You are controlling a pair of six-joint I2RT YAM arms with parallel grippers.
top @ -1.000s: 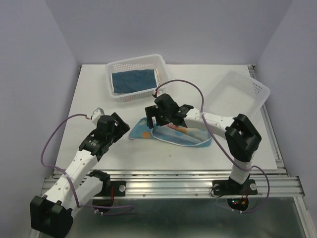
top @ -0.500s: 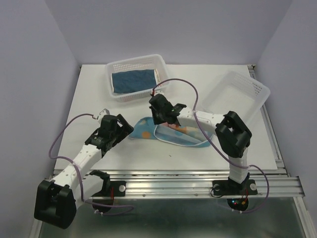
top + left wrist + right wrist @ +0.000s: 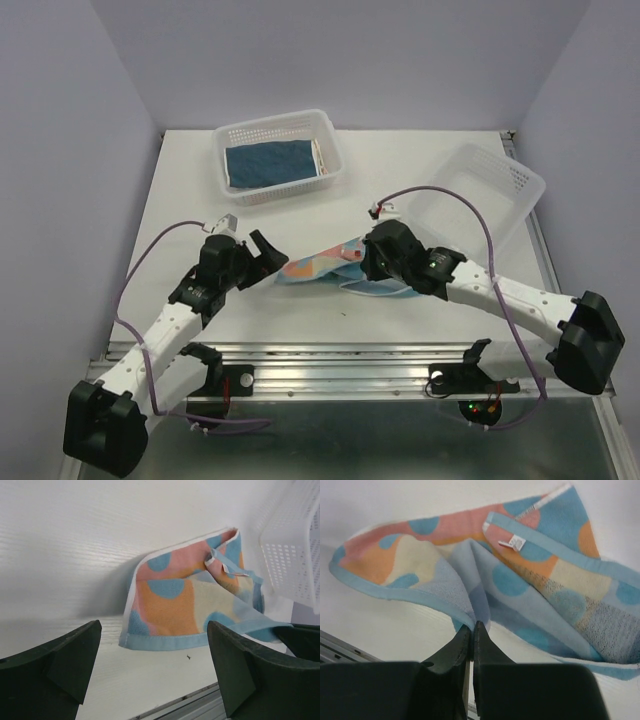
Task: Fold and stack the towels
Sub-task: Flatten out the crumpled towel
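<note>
Next, my left gripper brings its open fingers down and across onto the towel's loose corner [image 3: 281, 279] [image 3: 124, 642], below it and to its right in the top view.
A light blue towel [image 3: 318, 266] with orange, pink and cream spots lies rumpled and partly folded on the white table; its label [image 3: 512, 543] faces up. My right gripper [image 3: 472, 626] is shut on the towel's [image 3: 535, 580] light blue hem, at its right side [image 3: 366, 262]. The left gripper [image 3: 266, 250] stands open just left of the towel's corner; in the left wrist view the towel [image 3: 185, 600] lies beyond the left gripper [image 3: 152, 665], untouched. A navy towel [image 3: 268, 162] lies folded in the back basket.
The white perforated basket [image 3: 282, 122] holding the navy towel stands at the back left. A second white basket [image 3: 510, 185] sits tilted at the back right, close behind the right arm; it [image 3: 292, 545] also shows in the left wrist view. The table's metal front rail [image 3: 340, 355] runs below.
The right gripper closed on the towel's hem and its arm swung up and rightward, pulling the towel. The left arm reached forward toward the towel's left corner, still open.
</note>
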